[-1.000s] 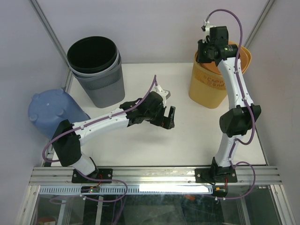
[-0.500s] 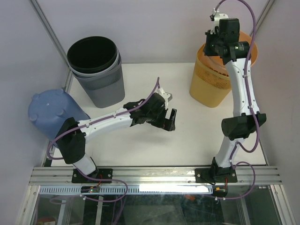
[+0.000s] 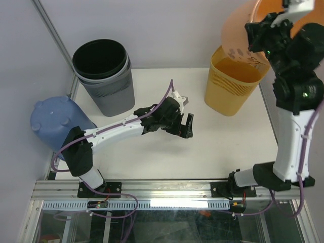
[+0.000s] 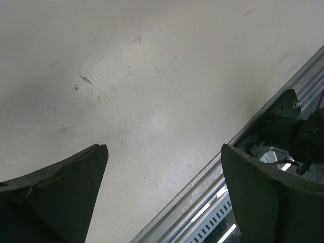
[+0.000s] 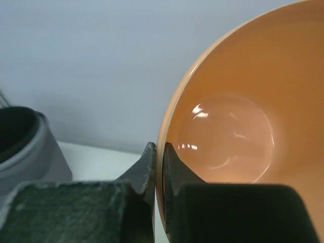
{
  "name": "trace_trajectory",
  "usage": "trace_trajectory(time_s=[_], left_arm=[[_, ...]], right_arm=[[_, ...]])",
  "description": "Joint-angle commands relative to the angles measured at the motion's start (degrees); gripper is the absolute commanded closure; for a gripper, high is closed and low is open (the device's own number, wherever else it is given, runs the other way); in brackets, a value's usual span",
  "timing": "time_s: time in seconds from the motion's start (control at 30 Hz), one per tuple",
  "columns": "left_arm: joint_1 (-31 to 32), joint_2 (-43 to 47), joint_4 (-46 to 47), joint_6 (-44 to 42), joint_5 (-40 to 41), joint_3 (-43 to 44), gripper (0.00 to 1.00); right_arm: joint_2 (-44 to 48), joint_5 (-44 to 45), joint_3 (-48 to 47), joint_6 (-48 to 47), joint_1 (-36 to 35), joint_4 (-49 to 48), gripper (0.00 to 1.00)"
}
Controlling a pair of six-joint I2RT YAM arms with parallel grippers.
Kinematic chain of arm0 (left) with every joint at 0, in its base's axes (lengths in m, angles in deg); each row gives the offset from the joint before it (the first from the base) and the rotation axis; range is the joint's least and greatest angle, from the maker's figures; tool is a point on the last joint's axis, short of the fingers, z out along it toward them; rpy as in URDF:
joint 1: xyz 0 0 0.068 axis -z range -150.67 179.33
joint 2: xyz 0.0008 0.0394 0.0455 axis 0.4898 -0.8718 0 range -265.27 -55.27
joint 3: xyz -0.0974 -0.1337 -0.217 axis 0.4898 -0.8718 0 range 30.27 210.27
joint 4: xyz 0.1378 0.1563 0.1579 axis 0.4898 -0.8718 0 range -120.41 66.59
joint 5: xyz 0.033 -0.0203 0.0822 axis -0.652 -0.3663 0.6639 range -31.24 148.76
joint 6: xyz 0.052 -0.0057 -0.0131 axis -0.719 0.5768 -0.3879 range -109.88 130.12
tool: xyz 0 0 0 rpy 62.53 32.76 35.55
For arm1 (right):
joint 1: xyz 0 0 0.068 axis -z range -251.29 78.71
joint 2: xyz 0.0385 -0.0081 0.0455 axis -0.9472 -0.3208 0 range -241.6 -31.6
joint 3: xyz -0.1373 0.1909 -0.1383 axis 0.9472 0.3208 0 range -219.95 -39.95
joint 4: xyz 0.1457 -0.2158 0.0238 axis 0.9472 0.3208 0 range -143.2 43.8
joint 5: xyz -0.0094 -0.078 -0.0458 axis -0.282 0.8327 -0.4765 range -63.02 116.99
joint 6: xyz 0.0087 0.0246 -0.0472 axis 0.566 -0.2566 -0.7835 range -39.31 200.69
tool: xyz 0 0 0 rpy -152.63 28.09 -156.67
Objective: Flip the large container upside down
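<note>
The bare middle of the table is down to the left of my right gripper in the top view, so next my right gripper should go down to the left in the top view, turn the rim of the smooth orange container downward, and then release it.
A smooth orange container [image 3: 237,28] hangs in the air at the top right, above a perforated orange basket [image 3: 230,93] that stands on the table. My right gripper [image 3: 256,43] is shut on its rim. In the right wrist view the fingers [image 5: 150,162] pinch the thin rim, and the container's glossy inside [image 5: 243,131] fills the right half; it is tipped on its side toward the camera. My left gripper [image 3: 187,126] hovers open over the middle of the table, with only the white table top [image 4: 152,76] between its fingers [image 4: 76,177].
Nested grey and black bins [image 3: 104,76] stand at the back left, also seen in the right wrist view [image 5: 25,147]. A blue bin [image 3: 55,119] sits bottom-up on the table, at its left edge. The aluminium rail [image 4: 243,167] runs along the near edge.
My right arm has risen and carried the smooth orange container up and out from the perforated basket, tipping it. The left gripper has shifted slightly right and stays open.
</note>
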State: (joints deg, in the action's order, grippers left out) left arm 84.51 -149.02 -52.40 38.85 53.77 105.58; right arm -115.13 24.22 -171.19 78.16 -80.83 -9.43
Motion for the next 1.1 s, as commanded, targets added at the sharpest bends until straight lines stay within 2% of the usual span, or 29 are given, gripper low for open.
trace_trajectory(time_s=[0.0,0.13,0.23,0.33,0.43,0.63,0.73,0.83,0.93,1.07], left_arm=[[0.2,2.7,1.9,-0.8,1.2,4.6,0.01],[-1.8,7.5,-2.3,-1.9,4.1,8.3,0.01],[-4.5,14.7,-7.3,-3.0,8.1,10.5,0.01],[-7.3,22.6,-10.8,-4.9,11.3,13.1,0.01],[-8.1,28.9,-12.9,-6.3,16.3,16.2,0.01],[-8.3,31.4,-16.3,-5.7,26.6,20.7,0.01],[-8.3,29.8,-17.2,-4.3,30.1,22.1,0.01],[-8.7,28.3,-18.1,-1.8,33.9,23.0,0.01],[-9.0,28.1,-17.8,-0.6,35.1,23.0,0.01],[-9.1,27.9,-16.5,-0.6,34.5,22.2,0.01]], right_arm=[[10.9,-9.2,3.1,3.4,-0.3,-17.5,1.00],[16.5,-16.9,9.5,11.1,-0.3,-21.3,1.00],[20.2,-24.7,16.3,16.1,-0.2,-23.1,1.00],[23.9,-30.2,22.6,17.6,-0.2,-22.7,1.00],[28.7,-32.0,29.1,16.1,-0.2,-21.3,1.00],[34.0,-40.9,38.9,20.5,-0.2,-24.1,1.00],[34.9,-47.2,48.0,32.0,-0.2,-32.9,1.00],[37.0,-50.4,61.4,46.2,-0.3,-48.4,1.00],[39.1,-49.0,73.3,59.9,-1.2,-65.3,1.00],[40.9,-41.5,84.4,67.0,-6.1,-73.2,1.00]])
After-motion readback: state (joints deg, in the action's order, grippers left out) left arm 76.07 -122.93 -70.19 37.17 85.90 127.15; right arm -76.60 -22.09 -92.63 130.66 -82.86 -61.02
